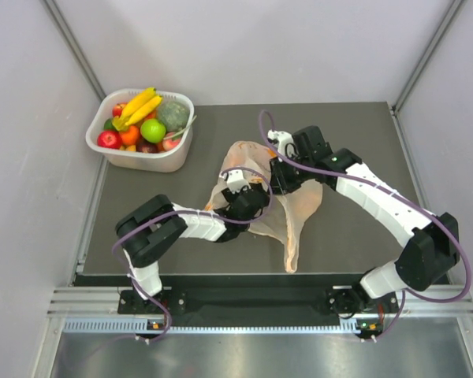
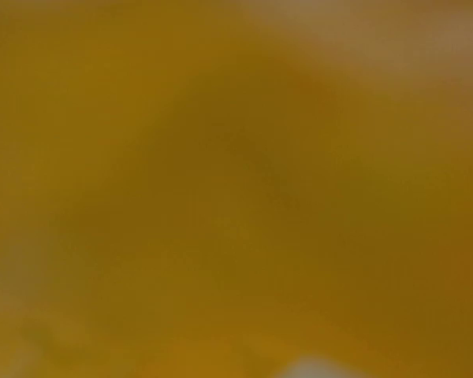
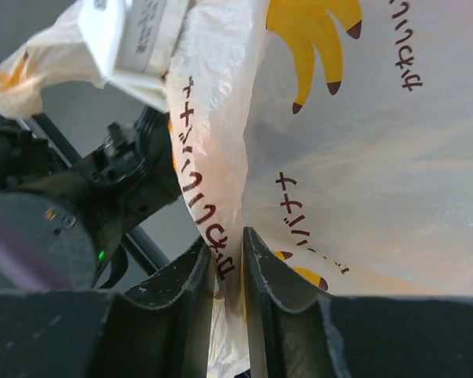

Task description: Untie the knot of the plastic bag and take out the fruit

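Note:
Next, my left gripper needs to reach a little further outward inside the slack bag to close on the fruit's green top, since it's still open and doesn't hold the fruit yet.
The peach-orange plastic bag [image 1: 299, 213] lies slack in the middle of the dark mat, one tail trailing toward the front. No knot shows on it. My left gripper [image 1: 248, 201] is pushed into the bag's left side with its fingers hidden. The left wrist view is only an orange-brown blur. My right gripper [image 1: 278, 175] is at the bag's upper edge. In the right wrist view its jaws [image 3: 228, 236] stand a little apart, and a printed fold of the bag [image 3: 363, 157] hangs between them. One fruit is still inside the bag, and the other fruit [image 1: 138, 106] is heaped in the white tub at the back left.
The white tub [image 1: 173, 159] stands at the mat's back left corner, with a grey-green melon [image 1: 172, 115] and a green apple [image 1: 152, 130] among its contents. Grey walls close in on the left, back and right. The arm bases sit on the rail at the front.

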Available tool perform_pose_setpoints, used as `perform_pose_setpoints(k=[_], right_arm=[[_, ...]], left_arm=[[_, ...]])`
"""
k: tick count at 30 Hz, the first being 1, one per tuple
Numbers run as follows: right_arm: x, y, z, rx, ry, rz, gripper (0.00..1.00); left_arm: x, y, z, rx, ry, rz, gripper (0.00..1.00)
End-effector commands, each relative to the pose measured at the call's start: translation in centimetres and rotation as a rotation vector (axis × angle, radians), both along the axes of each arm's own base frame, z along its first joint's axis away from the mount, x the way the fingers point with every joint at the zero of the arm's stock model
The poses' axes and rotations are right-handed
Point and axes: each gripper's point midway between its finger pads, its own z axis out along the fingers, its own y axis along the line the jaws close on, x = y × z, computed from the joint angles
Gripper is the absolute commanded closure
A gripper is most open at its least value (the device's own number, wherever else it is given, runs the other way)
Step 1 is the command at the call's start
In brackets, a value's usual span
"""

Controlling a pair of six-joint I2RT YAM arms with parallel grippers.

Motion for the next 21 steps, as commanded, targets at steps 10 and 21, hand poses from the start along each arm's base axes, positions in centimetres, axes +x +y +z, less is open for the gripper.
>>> perform_pose_setpoints(k=[10, 21], right_arm=[[0.1, 1.0, 2.0, 0.046, -0.043, 0.041, 0.85], [0.5, 0.8, 2.5, 0.044, -0.064, 0.013, 0.95]], left_arm=[[3.1, -3.9, 2.9, -0.265, -0.107, -0.116, 0.21], [2.9, -5.2, 4.2, -0.314, -0.106, -0.258, 1.0]])
